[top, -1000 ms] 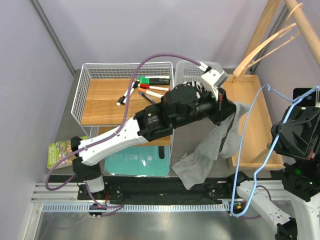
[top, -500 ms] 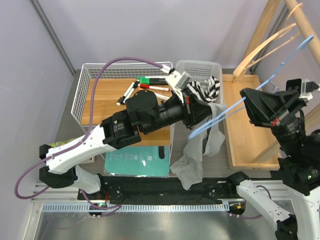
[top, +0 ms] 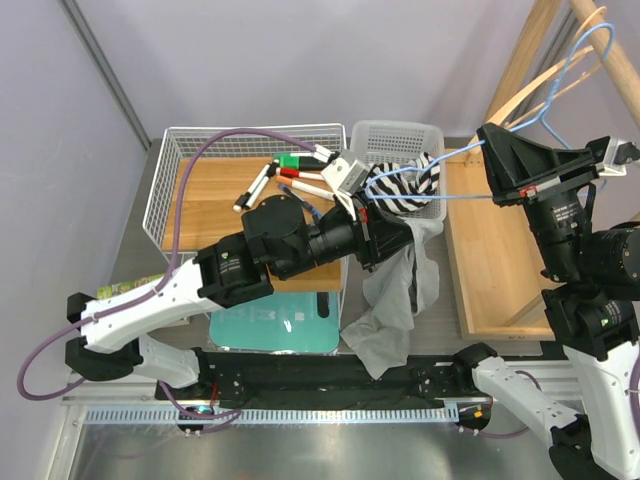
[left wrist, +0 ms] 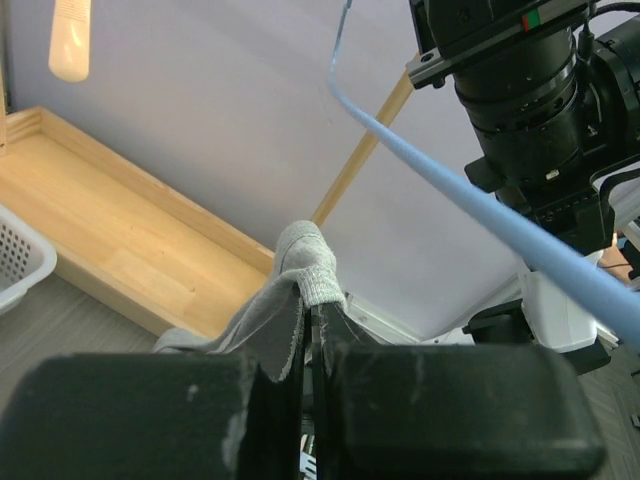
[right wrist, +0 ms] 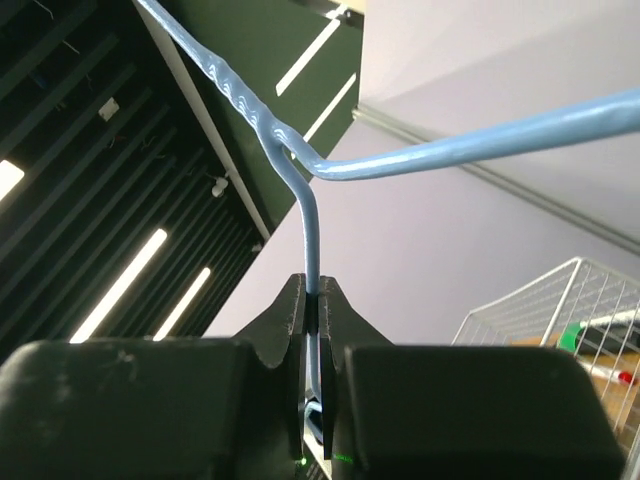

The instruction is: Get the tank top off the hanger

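With the hanger clear of the cloth, I will swing my right gripper to the right in the top view, bring the hanger's hook onto the rack's bar (top: 624, 76) and release.
The grey tank top (top: 398, 290) hangs limp from my left gripper (top: 392, 238), which is shut on its ribbed edge (left wrist: 305, 275); its lower end lies at the table's front. My right gripper (top: 488, 150) is shut on the wire of the light blue hanger (top: 440, 197), close under its twisted neck (right wrist: 305, 215), and holds it raised. The hanger's arm runs above the cloth in the left wrist view (left wrist: 480, 215) and looks apart from it. Its hook (top: 585, 45) reaches toward the wooden rack.
A white basket (top: 395, 135) holds a striped cloth (top: 405, 187) just behind the left gripper. A wire basket (top: 165, 180) with markers (top: 300, 172) is at the left. A wooden tray (top: 500, 260) and wooden hangers (top: 535, 85) are at the right. A teal board (top: 270, 325) lies in front.
My right arm has swung the hanger back toward the rack. My left gripper has drawn back left with the tank top, which now hangs below the hanger.
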Robot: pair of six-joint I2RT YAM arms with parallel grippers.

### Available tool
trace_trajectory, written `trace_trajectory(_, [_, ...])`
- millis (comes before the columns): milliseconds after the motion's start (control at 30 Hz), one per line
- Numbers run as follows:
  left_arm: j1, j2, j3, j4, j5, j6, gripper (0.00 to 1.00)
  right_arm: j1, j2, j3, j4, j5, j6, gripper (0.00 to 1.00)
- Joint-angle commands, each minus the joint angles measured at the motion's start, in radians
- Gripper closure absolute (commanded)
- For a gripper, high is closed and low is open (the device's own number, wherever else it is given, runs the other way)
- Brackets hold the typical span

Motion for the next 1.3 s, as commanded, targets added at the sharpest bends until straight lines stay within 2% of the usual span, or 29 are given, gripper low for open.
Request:
trace_trajectory(0, [0.010, -0.041, 0.002, 0.042, -0.038, 0.006, 1.00, 0.002, 0.021, 0.074, 0.034, 0.126, -0.080, 0.99])
trace_trajectory(333, [0.010, -0.059, 0.005, 0.038, -0.026, -0.002, 1.00, 0.002, 0.013, 0.023, 0.031, 0.164, -0.060, 0.99])
trace_trajectory(567, [0.009, -0.081, 0.016, 0.055, 0.147, -0.062, 1.00, 0.002, 0.050, 0.022, 0.052, 0.212, -0.091, 0.99])
trace_trajectory(900, [0.010, -0.115, -0.005, 0.106, 0.272, -0.125, 1.00, 0.002, 0.002, -0.056, 0.040, 0.491, -0.171, 0.99])
trace_trajectory(1167, [0.010, -0.108, -0.001, 0.127, 0.318, -0.145, 1.00, 0.002, -0.007, -0.058, 0.034, 0.615, -0.214, 0.99])
trace_trajectory(1267, [0.007, -0.112, 0.001, 0.133, 0.325, -0.151, 1.00, 0.002, -0.022, -0.089, 0.032, 0.673, -0.183, 0.99])
